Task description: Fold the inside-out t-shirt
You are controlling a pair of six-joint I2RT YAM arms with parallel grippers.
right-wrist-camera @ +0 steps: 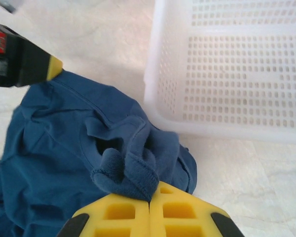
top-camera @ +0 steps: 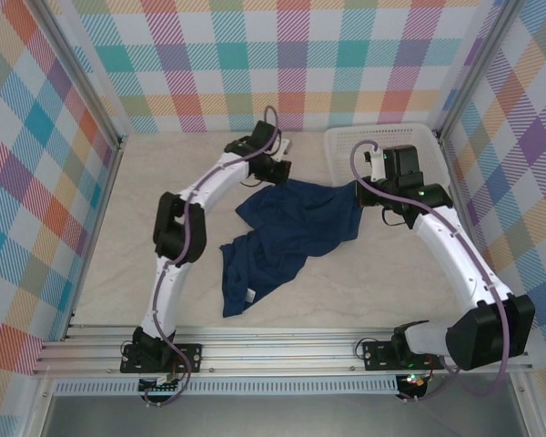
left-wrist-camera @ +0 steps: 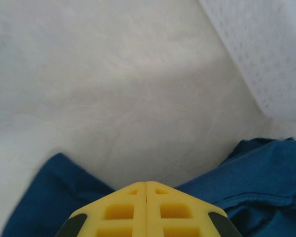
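Note:
The white basket lies outward of my right gripper. My right gripper should rise next, carry the t-shirt's ribbed fold outward and release it high above the table (top-camera: 306,148) (right-wrist-camera: 106,24).
The dark navy t-shirt (top-camera: 291,228) lies bunched on the table's middle, its upper part stretched between my two grippers and its lower part trailing toward the near edge. My left gripper (top-camera: 280,175) sits at the shirt's far left corner. In the left wrist view its yellow jaws (left-wrist-camera: 146,183) are pressed shut, with the blue cloth (left-wrist-camera: 266,173) running in under them from both sides. My right gripper (top-camera: 364,193) is at the shirt's far right end. In the right wrist view it (right-wrist-camera: 150,201) is shut on a ribbed fold of the t-shirt (right-wrist-camera: 54,148).
A white perforated basket (top-camera: 346,137) stands at the back right, close beside my right gripper; its wall (right-wrist-camera: 158,98) is just past the pinched cloth. Plaid walls enclose the pale table (top-camera: 146,228) on three sides. An aluminium rail (top-camera: 282,350) runs along the near edge.

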